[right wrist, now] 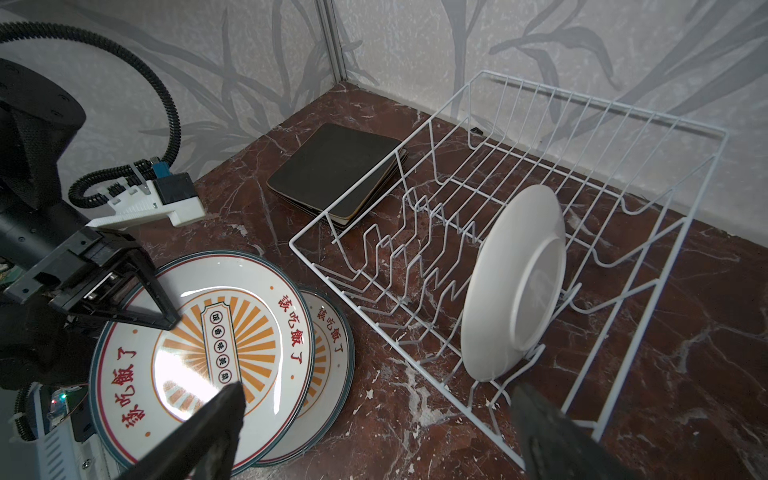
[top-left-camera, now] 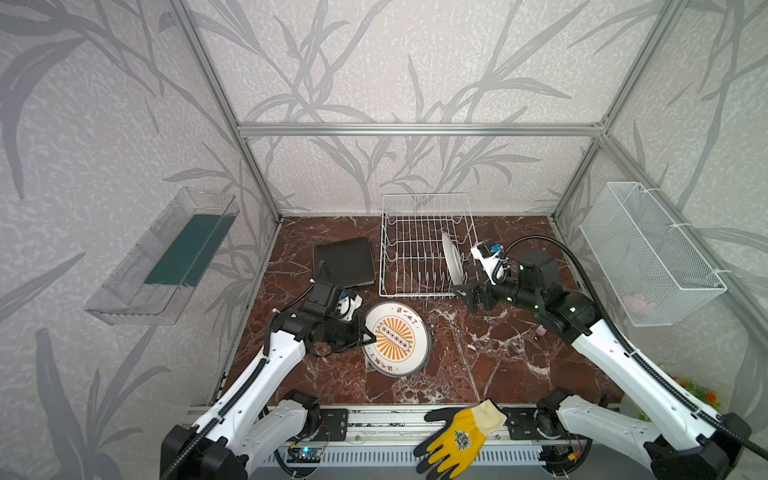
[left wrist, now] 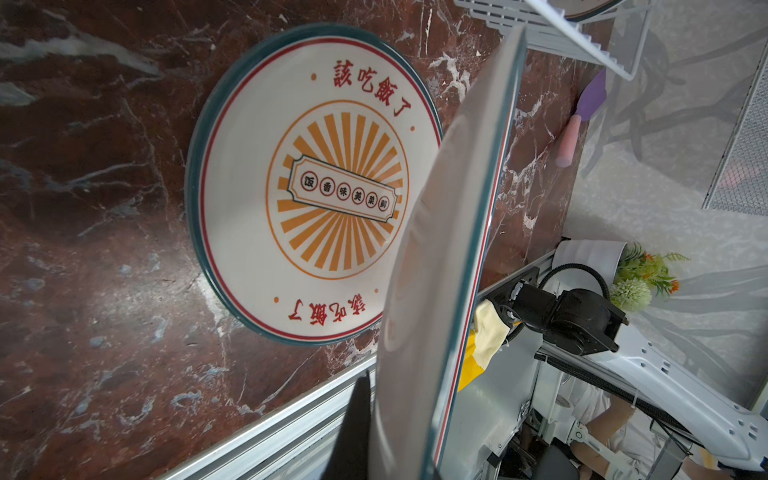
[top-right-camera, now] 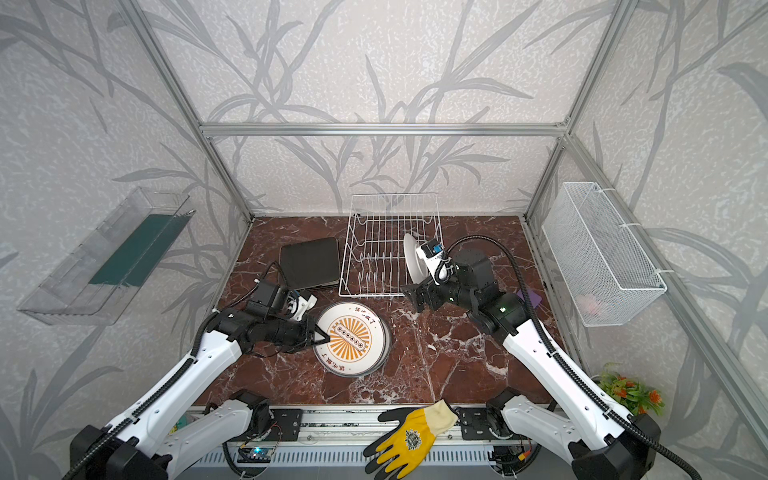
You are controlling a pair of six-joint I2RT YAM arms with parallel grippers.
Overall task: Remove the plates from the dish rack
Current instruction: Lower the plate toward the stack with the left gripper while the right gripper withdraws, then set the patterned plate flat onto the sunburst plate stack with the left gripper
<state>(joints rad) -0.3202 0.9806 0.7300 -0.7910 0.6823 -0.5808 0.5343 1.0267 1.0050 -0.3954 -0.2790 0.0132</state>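
The sunburst plate goes down toward the round plate lying face up on the marble next, and my left gripper releases its rim, because it already hangs above.
My left gripper [top-left-camera: 368,334] is shut on the rim of a round sunburst plate [top-left-camera: 397,340], held over another round plate [left wrist: 316,187] that lies face up on the marble. In the left wrist view the held plate [left wrist: 440,249] shows edge-on, with one finger [left wrist: 357,415] beside it. The white wire dish rack [top-left-camera: 415,208] stands behind, with one round plate [right wrist: 515,282] upright in its prongs, white back showing. My right gripper [right wrist: 378,399] is open and empty at the rack's near right corner. Square plates [top-left-camera: 345,262] are stacked black side up left of the rack.
A yellow and black glove [top-left-camera: 461,436] lies on the front rail. A clear tray [top-left-camera: 166,257] hangs on the left wall and a white mesh basket [top-left-camera: 648,253] on the right wall. A pink and purple utensil [left wrist: 582,116] lies by the right wall.
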